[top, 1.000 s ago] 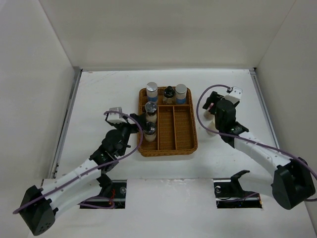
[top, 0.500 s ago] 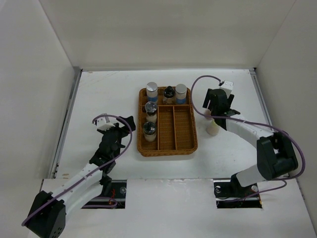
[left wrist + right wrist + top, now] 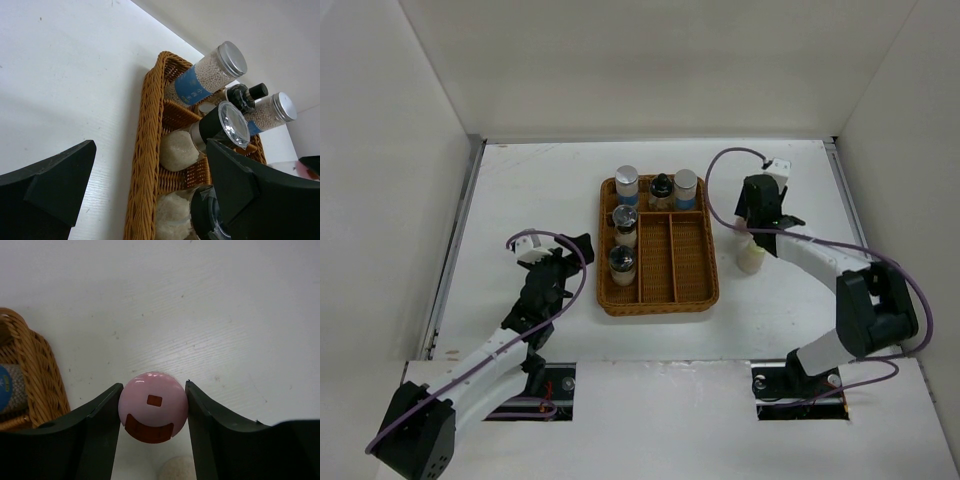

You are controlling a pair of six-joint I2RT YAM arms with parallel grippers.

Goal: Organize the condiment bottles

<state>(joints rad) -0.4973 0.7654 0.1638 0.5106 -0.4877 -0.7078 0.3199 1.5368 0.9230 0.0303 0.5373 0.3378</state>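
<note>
I need to move the pink-capped bottle next with my right gripper: up, left in the top view, then down into the middle compartment's far end, which is empty. Then I need to let it go.
Several condiment bottles stand in the wicker tray: two grey-capped ones, a black-topped one between them, and two glass shakers in the left column. The pink-capped cream bottle stands on the table right of the tray. My right gripper is above it, both fingers pressed against the pink cap. My left gripper is open, low over the table just left of the tray, facing the shakers.
The tray's middle and right long compartments hold nothing. White walls enclose the table on three sides. A purple cable loops from each wrist.
My right gripper's fingers have closed in onto the pink cap. My left arm pulled back from the tray to the left and down, then held still for the last half second.
</note>
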